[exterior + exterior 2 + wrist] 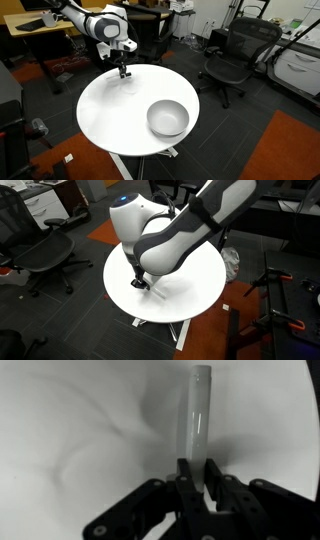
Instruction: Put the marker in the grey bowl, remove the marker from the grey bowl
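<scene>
The robot's gripper will next lift the marker it holds, carry it across the table and lower it over the grey bowl's opening [168, 117] to let go, because the bowl is empty.
The marker [199, 410] shows in the wrist view as a thin stick, pale grey there, lying on the white table and pointing away from the jaws. My gripper [199, 475] has its two fingers closed on the stick's near end. In both exterior views the gripper [124, 72] [138, 282] is down at the table surface near the table's edge; the marker shows there as a pale stick in the jaws. The grey bowl [167, 118] stands upright and looks empty on the opposite side of the table, well away from the gripper. The arm hides the bowl in an exterior view.
The round white table [110, 110] [195, 280] stands on a pedestal. A black office chair [232, 55] and desks [35, 35] stand around it. Another chair [40, 255] and a tripod [275, 290] are nearby on the floor.
</scene>
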Controlling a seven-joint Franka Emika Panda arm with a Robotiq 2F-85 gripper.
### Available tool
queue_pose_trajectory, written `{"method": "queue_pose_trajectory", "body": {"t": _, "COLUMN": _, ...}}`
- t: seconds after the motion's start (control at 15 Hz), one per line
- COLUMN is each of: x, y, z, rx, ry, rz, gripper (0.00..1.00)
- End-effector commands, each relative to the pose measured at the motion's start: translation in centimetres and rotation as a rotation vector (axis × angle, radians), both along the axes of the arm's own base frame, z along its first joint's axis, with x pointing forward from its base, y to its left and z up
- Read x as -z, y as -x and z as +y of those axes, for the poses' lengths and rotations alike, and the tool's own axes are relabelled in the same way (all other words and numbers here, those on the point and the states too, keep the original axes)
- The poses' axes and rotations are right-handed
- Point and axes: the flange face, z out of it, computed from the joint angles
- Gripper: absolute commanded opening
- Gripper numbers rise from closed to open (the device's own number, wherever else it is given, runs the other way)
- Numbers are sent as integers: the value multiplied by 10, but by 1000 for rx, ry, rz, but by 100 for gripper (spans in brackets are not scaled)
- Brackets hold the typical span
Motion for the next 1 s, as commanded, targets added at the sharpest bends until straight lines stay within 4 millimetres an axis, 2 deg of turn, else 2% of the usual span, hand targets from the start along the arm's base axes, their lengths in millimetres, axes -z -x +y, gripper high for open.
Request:
{"method": "queue_pose_trajectory", "body": {"t": 0.0, "x": -72, "y": 16, "z": -12, "rx": 43, "ry": 5, "rz": -58, "gripper": 5}}
{"method": "queue_pose_trajectory", "body": {"t": 0.13, "x": -105, "y": 23, "z": -32, "rx": 85, "ry": 44, "rz": -101, "gripper": 5}}
{"method": "queue_pose_trajectory", "body": {"t": 0.33, "x": -151, "y": 36, "z": -87, "rx": 206, "ry": 108, "rz": -135, "gripper": 5}}
{"method": "queue_pose_trajectory", "body": {"t": 0.47, "x": -169, "y": 43, "z": -129, "rx": 280, "ry": 145, "rz": -144, "gripper": 5}}
{"method": "queue_pose_trajectory", "body": {"t": 0.67, "x": -180, "y": 47, "z": -183, "rx": 370, "ry": 193, "rz": -149, "gripper": 5}}
{"method": "queue_pose_trajectory", "body": {"t": 0.93, "x": -175, "y": 44, "z": -235, "rx": 454, "ry": 203, "rz": -136, "gripper": 5}}
